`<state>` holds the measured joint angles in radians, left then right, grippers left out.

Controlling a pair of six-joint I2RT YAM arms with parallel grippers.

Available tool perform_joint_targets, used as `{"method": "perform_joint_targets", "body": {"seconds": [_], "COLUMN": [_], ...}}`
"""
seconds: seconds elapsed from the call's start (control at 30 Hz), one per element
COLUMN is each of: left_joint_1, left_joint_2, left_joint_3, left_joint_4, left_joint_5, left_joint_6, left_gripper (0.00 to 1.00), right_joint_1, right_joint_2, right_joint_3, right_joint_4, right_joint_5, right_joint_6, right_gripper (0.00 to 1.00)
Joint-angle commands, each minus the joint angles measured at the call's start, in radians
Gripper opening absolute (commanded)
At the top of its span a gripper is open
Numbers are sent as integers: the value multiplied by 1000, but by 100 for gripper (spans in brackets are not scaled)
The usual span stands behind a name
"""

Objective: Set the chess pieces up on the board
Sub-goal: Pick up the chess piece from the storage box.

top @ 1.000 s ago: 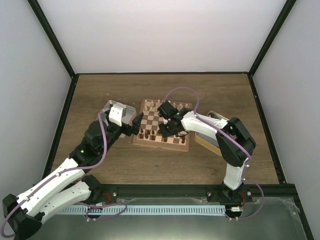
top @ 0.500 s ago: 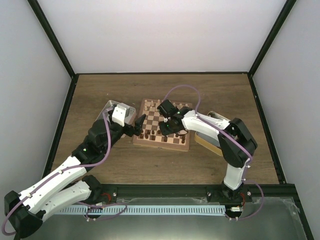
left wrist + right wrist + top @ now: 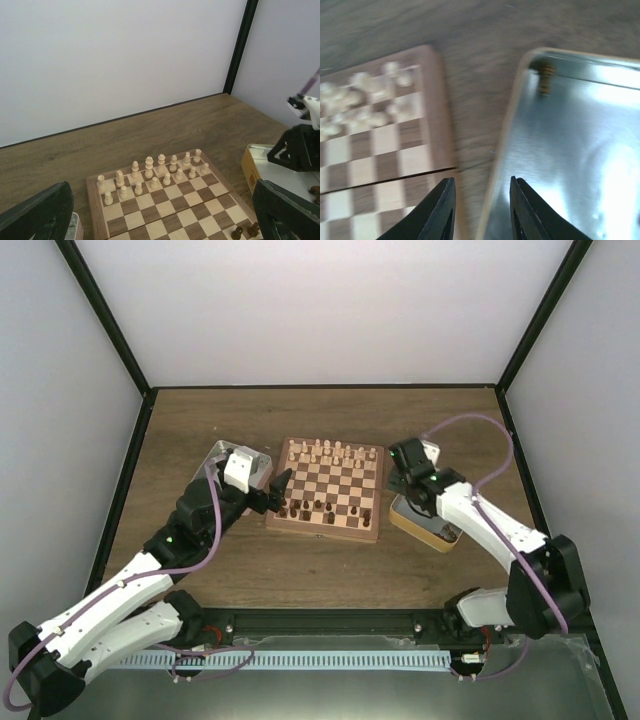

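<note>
The right gripper needs to move down and to the right in its wrist view next, onto the dark piece [image 3: 546,79], because this piece is below it in the far corner of the tin.
The board [image 3: 372,490] lies mid-table. Several dark chess pieces [image 3: 320,508] stand on its near rows and pale cream pieces [image 3: 330,452] fill its far rows. My left gripper [image 3: 278,492] hangs open and empty at the board's near left corner. In the left wrist view its gripper [image 3: 160,222] spans the board [image 3: 95,205], with two dark pieces [image 3: 245,231] at the bottom right. My right gripper [image 3: 400,462] is open and empty over the left edge of the right tin [image 3: 432,525]. The blurred right wrist view shows its gripper [image 3: 481,187] above the tin's rim, with one dark piece [image 3: 546,79] in the tin's far corner.
A second metal tin [image 3: 240,456] sits left of the board, partly under my left arm. The right tin [image 3: 570,150] lies close beside the board's right rim [image 3: 440,100]. Black frame posts and white walls close in the table.
My right gripper has pulled back off the middle of the board and swung right to the right tin. The left gripper shifted slightly toward the board's left edge.
</note>
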<state>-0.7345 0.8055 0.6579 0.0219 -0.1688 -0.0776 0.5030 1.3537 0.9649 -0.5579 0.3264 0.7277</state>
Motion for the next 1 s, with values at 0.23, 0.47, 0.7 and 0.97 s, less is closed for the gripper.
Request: {"method": "perform_joint_targets", "body": {"seconds": [0.23,0.47,0.7,0.97], "left_joint_1": [0,1,0,0], "left_joint_2": [35,69,69,75], "left_joint_3": [60,83,80,62], "left_joint_4": [-32,-48,-45,-22], "left_joint_5": [95,133,97,90], "left_joint_6": [-19,-28,-23,-21], "left_gripper": [100,100,100,100], "right_joint_1": [-270,-302,-318,-346], "right_joint_2": [95,256,365,427], "right_joint_3": [-179,-81,-37,-11], "right_joint_4": [294,329,359,371], "right_joint_5": [-115,-93,-57,-74], "right_joint_6": [23,10,-6,-17], "right_gripper": [32,31,30,25]}}
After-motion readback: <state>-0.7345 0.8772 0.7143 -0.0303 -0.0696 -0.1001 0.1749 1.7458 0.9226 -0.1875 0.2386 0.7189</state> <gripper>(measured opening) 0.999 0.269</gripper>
